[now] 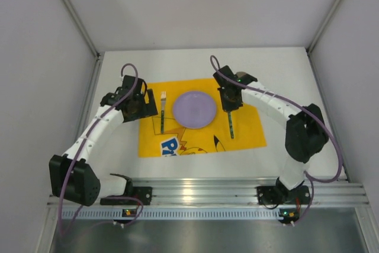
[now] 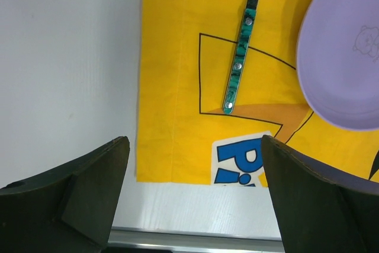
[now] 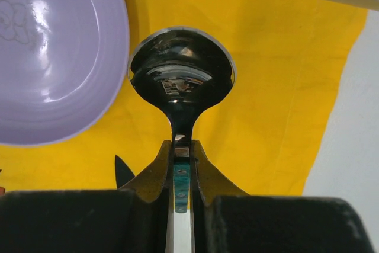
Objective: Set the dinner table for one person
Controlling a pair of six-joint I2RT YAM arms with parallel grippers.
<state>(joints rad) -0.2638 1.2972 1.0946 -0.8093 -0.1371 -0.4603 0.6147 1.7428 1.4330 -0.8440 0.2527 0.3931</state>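
The mat (image 1: 249, 128) beside the plate is below, so my right gripper needs to lower the spoon next, moving it a little toward the plate, and let go of it there, across from the fork.
A lilac plate (image 1: 194, 109) sits mid-mat on a yellow cartoon-print mat (image 1: 249, 128), which lies on the white dinner table (image 1: 284, 75). A fork (image 1: 162, 111) with a teal handle lies left of the plate; it also shows in the left wrist view (image 2: 238, 66). A spoon (image 1: 231, 124) is right of the plate. My right gripper (image 1: 228, 103) is shut on the spoon's neck (image 3: 182, 69); its jaws pinch just below the bowl. The spoon is lifted off the mat. My left gripper (image 1: 142, 108) hangs open and empty over the mat's left edge (image 2: 194, 143).
The ribbed aluminium rail (image 1: 201, 191) runs along the table's near edge, with both arm bases on it. Grey walls stand close on the left, right and far sides. Bare white tabletop (image 2: 65, 75) lies left of the mat.
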